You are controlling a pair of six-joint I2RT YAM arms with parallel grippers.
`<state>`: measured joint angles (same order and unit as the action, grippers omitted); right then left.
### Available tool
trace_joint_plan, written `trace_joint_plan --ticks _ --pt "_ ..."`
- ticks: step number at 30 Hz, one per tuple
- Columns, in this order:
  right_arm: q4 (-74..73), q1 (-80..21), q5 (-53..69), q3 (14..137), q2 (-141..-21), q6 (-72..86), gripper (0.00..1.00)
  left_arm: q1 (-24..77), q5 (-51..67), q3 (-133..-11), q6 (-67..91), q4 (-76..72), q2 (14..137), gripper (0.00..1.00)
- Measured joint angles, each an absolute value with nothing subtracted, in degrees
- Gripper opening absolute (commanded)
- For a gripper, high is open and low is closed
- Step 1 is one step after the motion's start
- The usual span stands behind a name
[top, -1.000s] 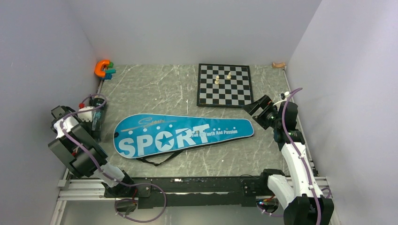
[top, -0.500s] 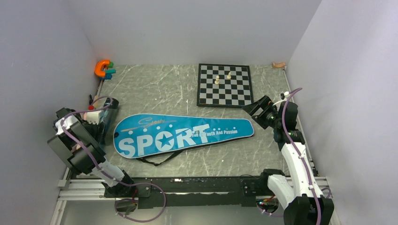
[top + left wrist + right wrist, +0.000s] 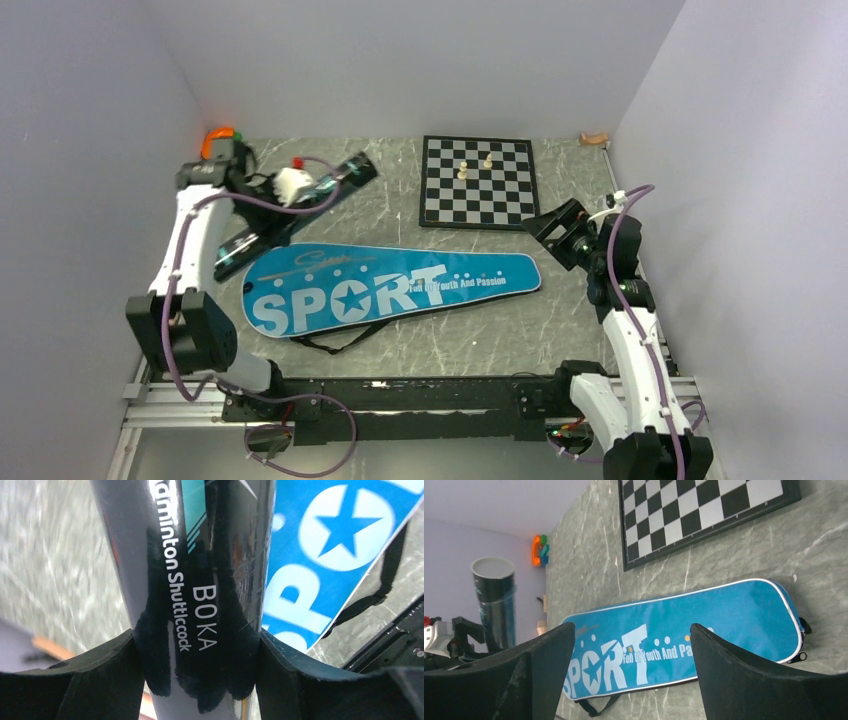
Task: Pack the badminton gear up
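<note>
My left gripper swings down to the racket bag's far edge (image 3: 440, 248) next, below it and to its right in the top view, levels the slanted tube and releases it.
My left gripper (image 3: 297, 198) is shut on the long black tube (image 3: 343, 173) and holds it slanted above the back-left table. In the left wrist view the jaws (image 3: 197, 645) clamp the tube (image 3: 200, 555) on both sides; it reads "BOKA". The blue "SPORT" racket bag (image 3: 390, 285) lies flat mid-table, closed as far as I can tell. My right gripper (image 3: 555, 225) is open and empty just off the bag's narrow right end. Its wrist view (image 3: 631, 630) shows the bag (image 3: 704, 615) and the tube's open top (image 3: 494, 595). Rackets and shuttlecocks are out of view.
A black-and-white chessboard (image 3: 478, 180) with two pieces lies at the back, right of centre. The orange clamp tool (image 3: 217, 137) sits in the back-left corner, partly behind my left arm. Grey walls close in the left, back and right sides. A black strap (image 3: 345, 338) trails from the bag's near edge.
My left arm swung from the near left up to the back left, carrying the tube from pointing front to back beside the bag to a slant over the table. The right arm barely moved.
</note>
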<state>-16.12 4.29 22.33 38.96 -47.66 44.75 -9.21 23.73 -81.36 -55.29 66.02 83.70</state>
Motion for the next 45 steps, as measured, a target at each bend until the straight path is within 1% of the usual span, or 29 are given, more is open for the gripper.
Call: trace_joint_plan --ticks 5,10,15,20,26,32,35,36,38,40,41,44,45 --pt "-17.85 4.45 20.03 40.75 -44.75 44.58 0.88 8.27 19.92 -90.83 -57.06 68.58 93.89 0.0" --pt "-19.68 4.89 18.35 42.04 -44.49 44.45 0.88 20.84 13.23 -94.3 -61.54 66.94 102.45 0.0" --pt "-21.04 5.17 17.17 42.06 -44.49 44.27 0.88 30.04 7.92 -99.04 -66.85 64.82 110.65 0.0" --pt "-21.1 5.43 16.73 42.06 -44.49 44.07 0.88 35.68 5.72 -105.97 -69.56 61.71 117.01 0.0" --pt "-21.06 5.58 16.73 41.95 -44.51 44.03 0.89 38.35 6.39 -114.08 -66.94 60.12 124.29 0.0" --pt "-20.93 5.74 16.8 41.28 -44.69 44.03 0.89 38.33 9.45 -113.78 -60.51 59.13 126.72 0.01" --pt "-20.8 5.8 16.93 40.71 -44.99 44.05 0.89 38.37 10.98 -113.08 -57.56 58.92 126.72 0.08" --pt "-20.8 5.8 16.95 40.58 -45.1 44.07 0.89 38.48 11.25 -112.97 -57.06 58.76 126.72 0.15" --pt "-20.78 5.8 16.97 40.42 -45.25 44.05 0.89 38.87 11.51 -112.75 -55.72 58.02 126.87 0.33" --pt "-20.62 5.8 16.97 40.42 -45.25 44.05 0.89 39.27 11.75 -112.77 -54.65 57.43 127.26 0.45" --pt "-20.6 5.8 16.97 40.42 -45.25 44.05 0.89 39.48 11.84 -112.77 -54.19 57.3 127.46 0.5" --pt "-20.58 5.8 16.93 40.42 -45.21 44.03 0.9 39.97 12.21 -112.68 -52.97 57.12 128.11 0.59" --pt "-20.58 5.8 16.93 40.42 -45.17 44.03 0.9 40.1 12.21 -112.33 -52.8 56.77 128.14 0.65"
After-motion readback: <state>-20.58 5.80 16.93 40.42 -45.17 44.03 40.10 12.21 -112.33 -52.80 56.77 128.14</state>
